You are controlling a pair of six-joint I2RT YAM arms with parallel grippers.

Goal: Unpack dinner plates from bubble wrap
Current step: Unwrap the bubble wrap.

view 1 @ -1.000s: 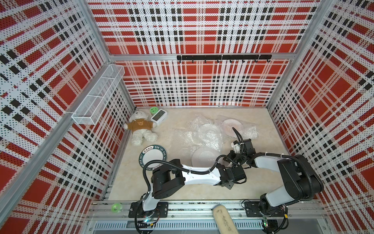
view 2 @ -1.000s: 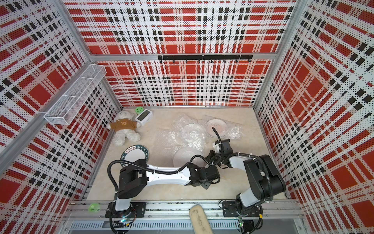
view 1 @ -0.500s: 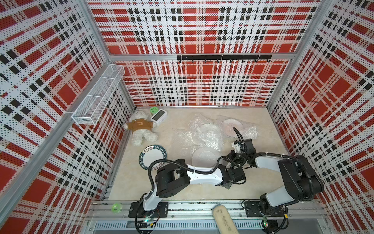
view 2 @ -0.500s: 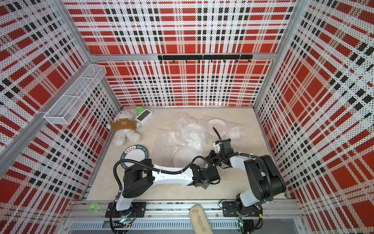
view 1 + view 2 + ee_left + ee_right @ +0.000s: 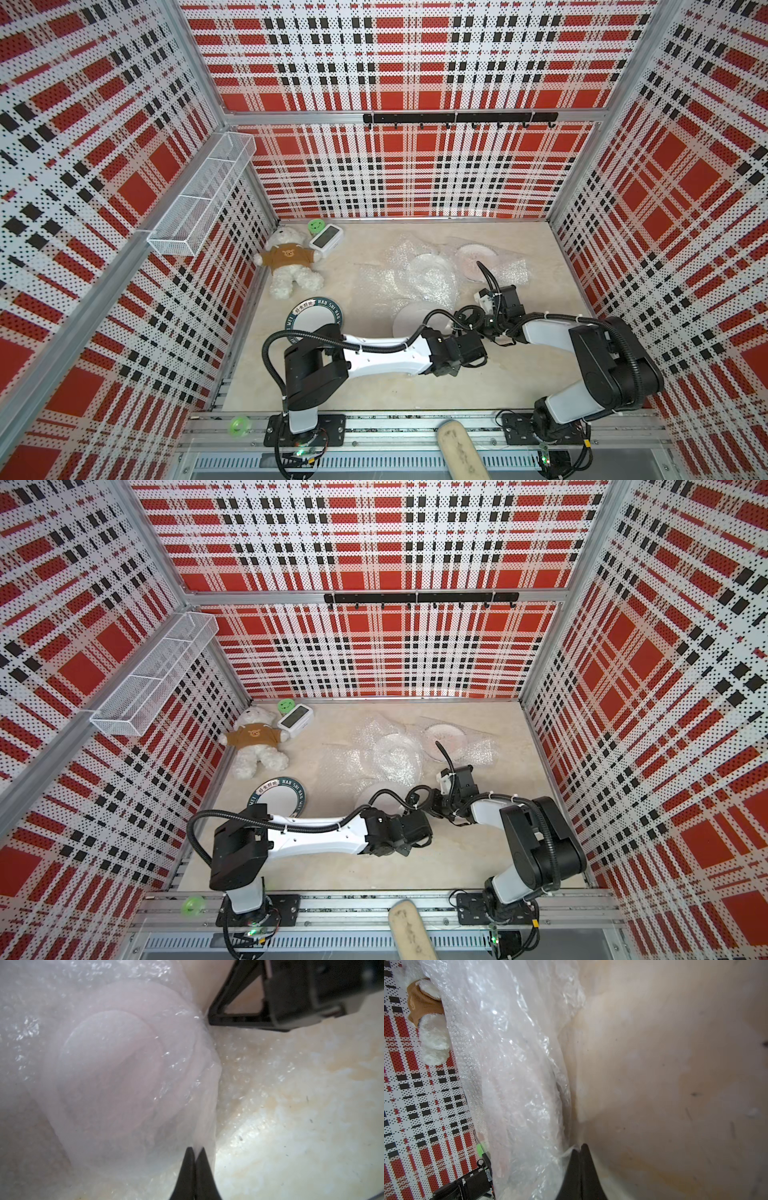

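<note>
My left gripper will next move across the plate and release the wrap's edge at the wrapped plate's side facing the bare plate. That side lies across the plate from my left gripper.
A white dinner plate point(image 5: 116, 1068) lies inside clear bubble wrap point(image 5: 207, 1105) at the front middle of the table; in a top view this wrapped plate point(image 5: 409, 322) is partly under my arms' cables. My left gripper point(image 5: 195, 1149) is shut on the wrap's edge beside the plate's rim. My right gripper point(image 5: 580, 1145) is shut on the bubble wrap point(image 5: 517, 1076) too, a little farther along the same edge. In the left wrist view its fingers point(image 5: 239, 1019) touch the wrap. Behind lie a white plate in bubble wrap and a pinkish wrapped plate point(image 5: 476, 259). A bare dark-rimmed plate point(image 5: 313, 322) sits left.
A teddy bear point(image 5: 289, 266), a small white clock point(image 5: 326, 239) and a green disc point(image 5: 316, 225) lie at the back left corner. A wire basket point(image 5: 203, 199) hangs on the left wall. Both arms point(image 5: 382, 357) cross low over the front of the table point(image 5: 519, 374).
My left gripper has gone from open to shut on the bubble wrap's edge, and its arm has shifted slightly. The right gripper has stayed shut on the wrap.
</note>
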